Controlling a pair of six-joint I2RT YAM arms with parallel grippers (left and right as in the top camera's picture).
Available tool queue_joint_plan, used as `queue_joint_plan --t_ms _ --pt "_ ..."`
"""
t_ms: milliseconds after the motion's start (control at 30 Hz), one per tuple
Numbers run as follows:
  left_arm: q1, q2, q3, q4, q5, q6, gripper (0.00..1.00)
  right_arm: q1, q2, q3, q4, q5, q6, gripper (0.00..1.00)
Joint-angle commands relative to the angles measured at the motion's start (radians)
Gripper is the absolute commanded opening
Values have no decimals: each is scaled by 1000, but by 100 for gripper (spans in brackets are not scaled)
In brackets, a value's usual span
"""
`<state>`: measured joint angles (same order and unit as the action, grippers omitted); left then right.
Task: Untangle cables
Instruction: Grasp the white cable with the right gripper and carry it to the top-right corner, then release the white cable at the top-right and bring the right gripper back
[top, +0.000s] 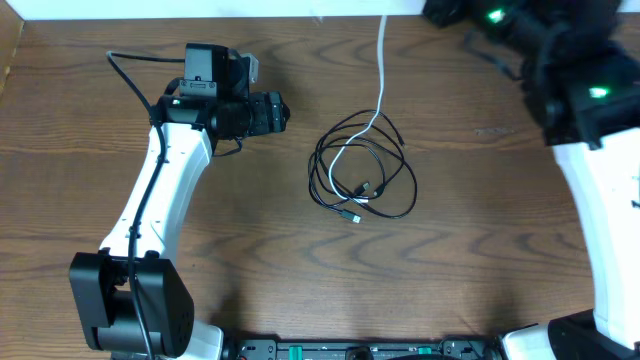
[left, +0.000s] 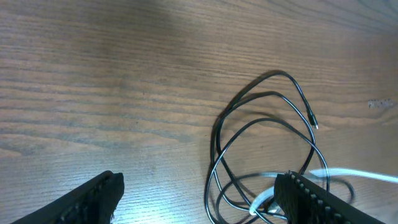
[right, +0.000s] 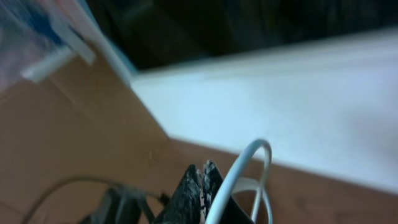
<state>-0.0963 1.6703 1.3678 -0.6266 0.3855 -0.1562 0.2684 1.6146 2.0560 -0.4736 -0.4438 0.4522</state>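
The white cable will next move with my right gripper down and to the right in the overhead view to the table's far corner. My right gripper will release it there, clear of the coil.
The black cable lies in loose coils at the table's middle, its plug ends inside the loops. The white cable runs through the coil and then straight up to the far edge. My left gripper is open and empty, left of the coil. In the left wrist view its fingers hang above the table just left of the coil, with the black cable and the white cable ahead and to the right. My right gripper is shut, with the white cable looping up beside its fingertips. It looks held there.
The right arm reaches over the table's far right corner. A white wall or board stands along the far edge. The left arm's base sits at the near left, with its thick black wire arching behind.
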Motion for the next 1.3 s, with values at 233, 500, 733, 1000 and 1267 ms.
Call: queue_joint_plan --t_ms 233,500,733,1000,1267 --pt "0 -11 -23 -1 -13 17 97 -276 -10 242 13 27 20 1" --pt "0 -9 -23 -6 -13 17 97 -483 -3 242 -25 27 61 1" --pt "0 -9 -23 -15 -13 58 97 -490 101 242 -410 241 -227 1" --pt "0 -9 -23 -16 -13 58 97 -479 233 242 -508 373 -386 1" --pt "0 -9 -23 -16 -13 58 97 -529 238 243 -365 646 -383 1"
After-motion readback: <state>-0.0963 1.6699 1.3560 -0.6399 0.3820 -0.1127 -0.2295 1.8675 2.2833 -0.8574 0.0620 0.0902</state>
